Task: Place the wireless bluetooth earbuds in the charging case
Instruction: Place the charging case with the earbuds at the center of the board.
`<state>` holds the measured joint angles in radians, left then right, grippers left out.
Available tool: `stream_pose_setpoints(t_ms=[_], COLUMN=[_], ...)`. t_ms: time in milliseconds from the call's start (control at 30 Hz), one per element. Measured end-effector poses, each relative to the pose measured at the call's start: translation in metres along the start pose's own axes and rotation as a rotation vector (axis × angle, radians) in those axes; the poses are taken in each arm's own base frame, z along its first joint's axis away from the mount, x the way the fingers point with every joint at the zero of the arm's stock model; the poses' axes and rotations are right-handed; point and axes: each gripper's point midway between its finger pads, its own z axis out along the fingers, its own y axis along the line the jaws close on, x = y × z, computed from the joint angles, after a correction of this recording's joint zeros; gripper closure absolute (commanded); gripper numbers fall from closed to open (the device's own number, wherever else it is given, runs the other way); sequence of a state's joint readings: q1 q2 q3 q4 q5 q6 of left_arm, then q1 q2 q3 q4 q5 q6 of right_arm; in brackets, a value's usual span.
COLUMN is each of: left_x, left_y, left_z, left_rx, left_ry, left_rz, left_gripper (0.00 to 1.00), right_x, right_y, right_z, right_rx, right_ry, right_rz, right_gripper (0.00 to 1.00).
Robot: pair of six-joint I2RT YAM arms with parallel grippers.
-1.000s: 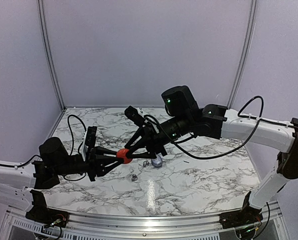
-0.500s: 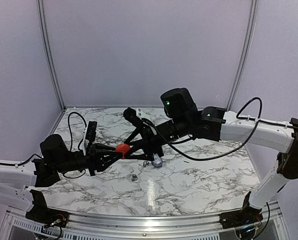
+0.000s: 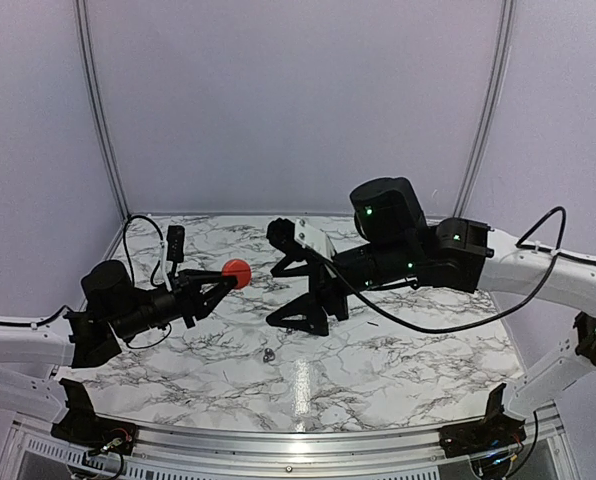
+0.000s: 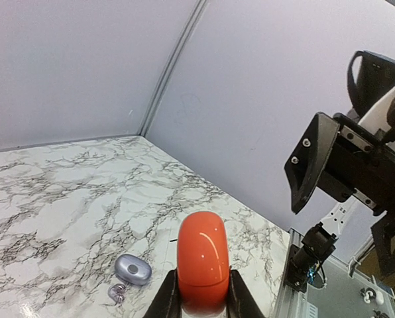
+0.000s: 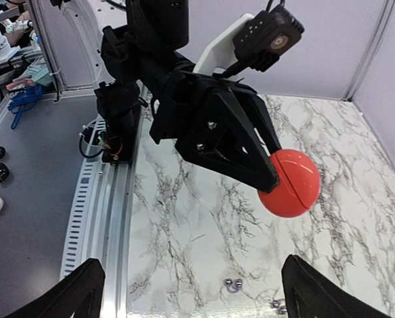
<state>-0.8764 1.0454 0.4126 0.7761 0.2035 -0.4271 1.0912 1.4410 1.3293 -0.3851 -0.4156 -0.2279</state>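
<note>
My left gripper tips its fingers downward next, lowers the red charging case (image 3: 237,272) onto the bare marble below it, clear of the earbuds, and releases it.
My left gripper (image 3: 222,281) is shut on a closed red charging case (image 3: 237,272), held in the air above the left half of the table. In the left wrist view the red case (image 4: 201,261) stands between the gripper's fingertips (image 4: 171,297). My right gripper (image 3: 290,280) hangs wide open just right of it, holding nothing. A lavender-grey case (image 4: 132,269) lies shut on the marble, with a small silvery earbud (image 4: 117,292) beside it. Another earbud (image 3: 269,355) lies nearer the front. The right wrist view shows the red case (image 5: 289,183) and both earbuds (image 5: 234,285) (image 5: 276,305) on the table.
The marble table (image 3: 398,350) is walled at the back and sides by pale panels (image 3: 298,100). A metal rail (image 3: 278,440) runs along the near edge. Black cables loop near the left arm (image 3: 148,250) and over the right arm (image 3: 518,215).
My left gripper has lifted the red case up and back to the left. The right gripper has opened wide and drawn away to the right.
</note>
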Motion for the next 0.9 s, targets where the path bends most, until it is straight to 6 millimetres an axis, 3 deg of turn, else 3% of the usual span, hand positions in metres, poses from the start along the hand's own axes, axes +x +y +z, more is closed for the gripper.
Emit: stream_pose_setpoints(t_ms=[167, 267, 500, 667, 900], left_x=[-0.008, -0.007, 0.034, 0.072, 0.094], left_y=[0.031, 0.067, 0.15, 0.191, 0.216], left_z=[0.006, 0.008, -0.005, -0.008, 0.002], left_rx=[-0.142, -0.264, -0.504, -0.602, -0.631], left_ry=[-0.002, 0.014, 0.104, 0.191, 0.257], left_rz=[-0.061, -0.131, -0.304, -0.413, -0.494], left_gripper=[1.0, 1.0, 1.0, 1.0, 1.0], right_x=[0.003, 0.014, 0.043, 0.064, 0.107], right_y=[-0.026, -0.054, -0.12, -0.139, -0.15], right_z=[-0.022, -0.041, -0.084, -0.084, -0.074], right_rx=[0.151, 0.278, 0.534, 0.549, 0.518], right_ry=[-0.043, -0.076, -0.142, -0.122, -0.057], right_rz=[0.031, 0.088, 0.267, 0.364, 0.474], right_gripper=[0.02, 0.02, 0.01, 0.01, 0.02])
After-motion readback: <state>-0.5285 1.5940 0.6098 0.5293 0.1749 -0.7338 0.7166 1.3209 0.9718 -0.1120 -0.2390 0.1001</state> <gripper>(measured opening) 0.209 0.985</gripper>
